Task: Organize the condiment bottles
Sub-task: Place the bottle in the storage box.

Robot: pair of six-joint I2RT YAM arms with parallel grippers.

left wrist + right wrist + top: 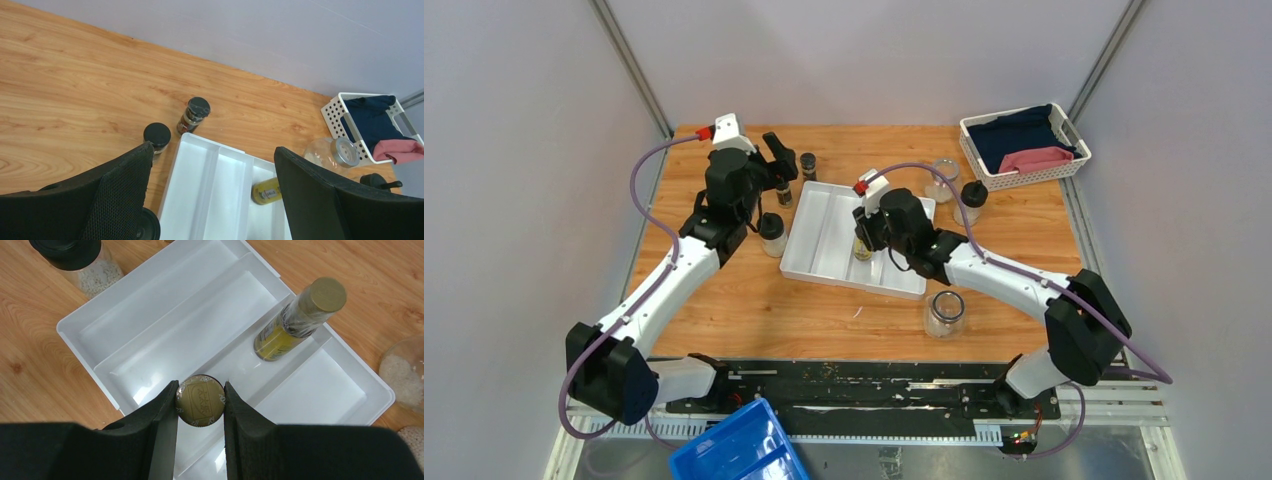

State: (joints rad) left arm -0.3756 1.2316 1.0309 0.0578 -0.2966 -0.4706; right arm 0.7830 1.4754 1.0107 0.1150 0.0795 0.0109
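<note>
My right gripper comes down over the free near part of the narrow compartment [198, 433] next and releases the gold cap, as a yellow bottle stands beyond.
My right gripper [200, 402] is shut on the gold cap of a slim yellow-labelled bottle [200, 401], held upright over the white divided tray [150, 320]. It shows in the top view too [863, 245]. A second yellow bottle [295, 322] stands in a narrow tray compartment just beyond; the left wrist view shows it as well [266, 191]. My left gripper [212, 200] is open and empty, above the tray's far left end [780, 170]. A dark shaker [194, 114] and a black-lidded jar [157, 136] stand on the table beside the tray.
Another black-lidded jar [772, 233] stands left of the tray. A clear glass jar [943, 178] and a black-capped bottle [972, 200] stand right of it, and a squat glass jar [945, 312] in front. A white basket of cloths [1024, 145] is at back right, a blue bin [739, 450] at the near edge.
</note>
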